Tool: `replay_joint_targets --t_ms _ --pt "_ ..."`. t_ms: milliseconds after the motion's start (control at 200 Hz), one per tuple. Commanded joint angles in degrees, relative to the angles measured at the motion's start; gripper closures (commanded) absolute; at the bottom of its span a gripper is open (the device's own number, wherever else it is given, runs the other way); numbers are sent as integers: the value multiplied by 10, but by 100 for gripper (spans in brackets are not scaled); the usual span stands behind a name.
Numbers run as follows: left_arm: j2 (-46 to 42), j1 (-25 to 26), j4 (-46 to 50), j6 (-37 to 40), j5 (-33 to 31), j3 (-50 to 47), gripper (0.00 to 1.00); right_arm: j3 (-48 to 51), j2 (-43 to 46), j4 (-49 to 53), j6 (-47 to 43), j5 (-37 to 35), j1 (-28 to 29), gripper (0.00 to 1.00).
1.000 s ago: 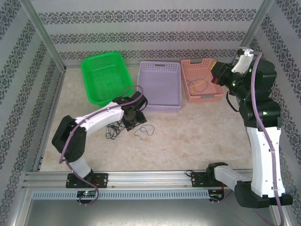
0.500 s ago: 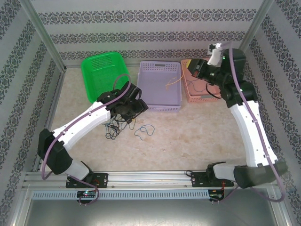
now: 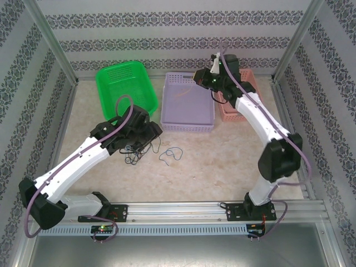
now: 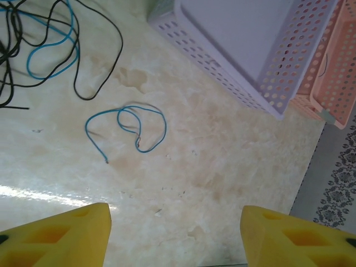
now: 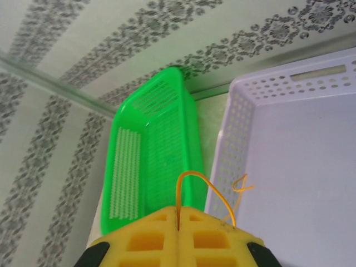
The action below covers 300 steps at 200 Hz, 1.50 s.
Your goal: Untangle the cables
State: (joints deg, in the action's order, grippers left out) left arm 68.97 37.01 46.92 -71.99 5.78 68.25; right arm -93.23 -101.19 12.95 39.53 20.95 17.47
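Observation:
Next, my right gripper comes down toward the purple basket's bottom and releases the thin yellow cable (image 5: 207,183) there, since the basket's bare bottom lies below my gripper.
A small tangle of black and blue-green cables (image 3: 135,151) lies on the table, with a loose blue-green strand (image 3: 171,154) to its right. My left gripper (image 3: 149,132) hovers just above the tangle, open and empty. In the left wrist view the tangle (image 4: 39,50) is at the top left and the blue-green strand (image 4: 125,125) lies ahead of my open left gripper (image 4: 175,225). My right gripper (image 3: 201,79) is over the purple basket (image 3: 189,119). In its wrist view my right gripper (image 5: 178,216) is shut on a thin yellow cable (image 5: 207,183) that loops out over the basket's edge.
Along the back stand a green basket (image 3: 122,92), the purple basket and a pink basket (image 3: 231,111). In the right wrist view the green basket (image 5: 150,150) sits left of the purple basket (image 5: 300,156). Patterned walls and metal posts enclose the table.
My right arm has swung left from the pink basket to over the purple basket, carrying the yellow cable. My left arm has risen, its gripper staying near the tangle.

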Motion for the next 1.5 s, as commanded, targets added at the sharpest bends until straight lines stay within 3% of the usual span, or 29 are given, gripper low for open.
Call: replay_joint_targets --t_ms 0,205,375,545,714,874,1019,1164,1364,1494 --pt "-36 -5 -47 28 11 -33 38 -54 -60 -74 33 -28 3 100" --pt "-100 -1 -166 114 61 -105 40 -126 -171 -93 100 -36 1 100" --pt "-150 0 -199 189 46 -110 38 -88 -184 -61 144 -50 1 98" --pt "-152 -1 -178 314 -1 -16 37 -21 -154 -13 154 -51 -2 85" --pt "-49 -1 -78 402 25 151 36 13 -99 46 123 -54 -3 62" --pt "-9 0 -62 376 38 177 37 59 5 98 91 -87 0 54" --pt "-9 0 -71 331 39 132 39 141 133 127 52 -135 25 57" --pt "2 0 -37 294 37 82 42 251 247 164 9 -176 87 62" --pt "45 2 -17 210 60 -9 50 426 364 172 3 -166 175 64" --pt "91 18 -44 215 68 -53 60 508 381 152 13 -116 203 66"
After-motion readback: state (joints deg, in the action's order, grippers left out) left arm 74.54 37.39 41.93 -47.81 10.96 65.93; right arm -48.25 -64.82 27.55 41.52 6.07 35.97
